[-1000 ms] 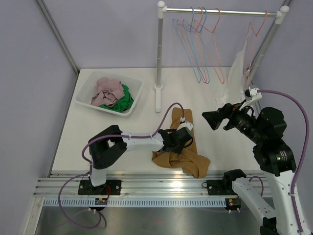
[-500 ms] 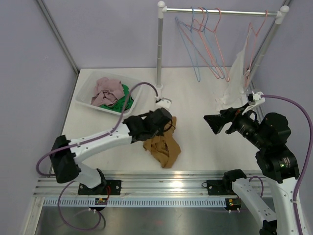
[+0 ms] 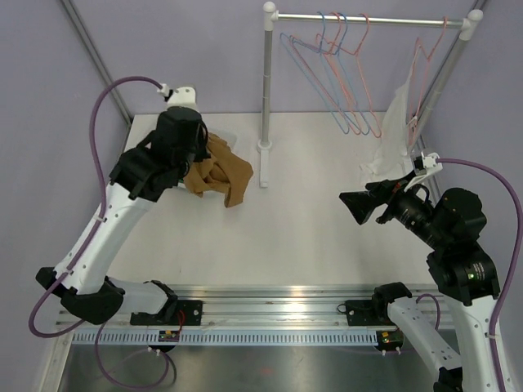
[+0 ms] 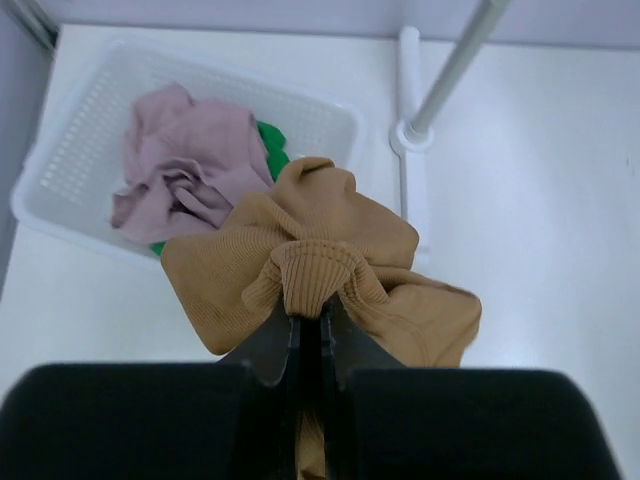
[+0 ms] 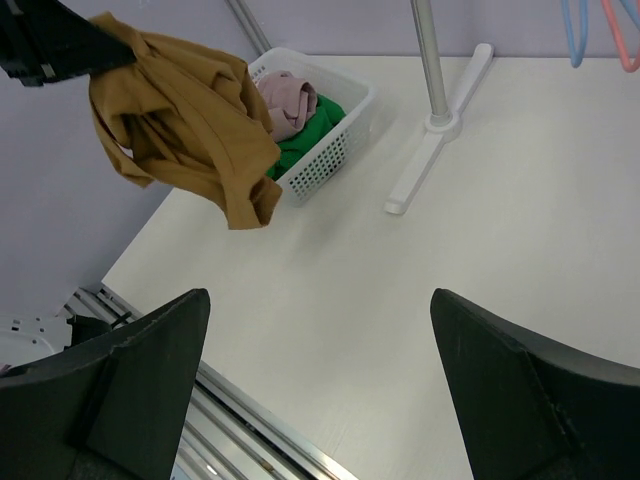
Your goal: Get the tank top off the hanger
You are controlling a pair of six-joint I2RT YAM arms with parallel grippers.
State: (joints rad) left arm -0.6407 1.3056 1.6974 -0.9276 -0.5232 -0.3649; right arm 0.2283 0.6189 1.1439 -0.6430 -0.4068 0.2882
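Note:
I will next move my left gripper outward and down into the white basket to let go of the tank top, which is free of the hanger. The basket is farther outward than the gripper and below it.
My left gripper (image 3: 194, 157) is shut on a brown ribbed tank top (image 3: 221, 173) and holds it bunched in the air over the white basket (image 4: 200, 66) at the far left. In the left wrist view the jaws (image 4: 308, 318) pinch a fold of the tank top (image 4: 330, 235). The right wrist view shows the tank top (image 5: 190, 120) dangling free of any hanger. My right gripper (image 3: 353, 204) is open and empty, raised above the right half of the table (image 5: 320, 300). Several empty pink and blue hangers (image 3: 343, 73) hang on the rail.
The basket (image 5: 325, 160) holds a pink garment (image 4: 180, 165) and a green one (image 4: 270, 160). The rack's left post (image 3: 265, 82) stands on a white foot (image 3: 263, 159) just right of the basket. A white garment (image 3: 396, 122) hangs at the rail's right end.
My left arm has lifted the brown tank top off the table's middle and swung it up and to the far left, over the basket. The right arm has hardly moved.

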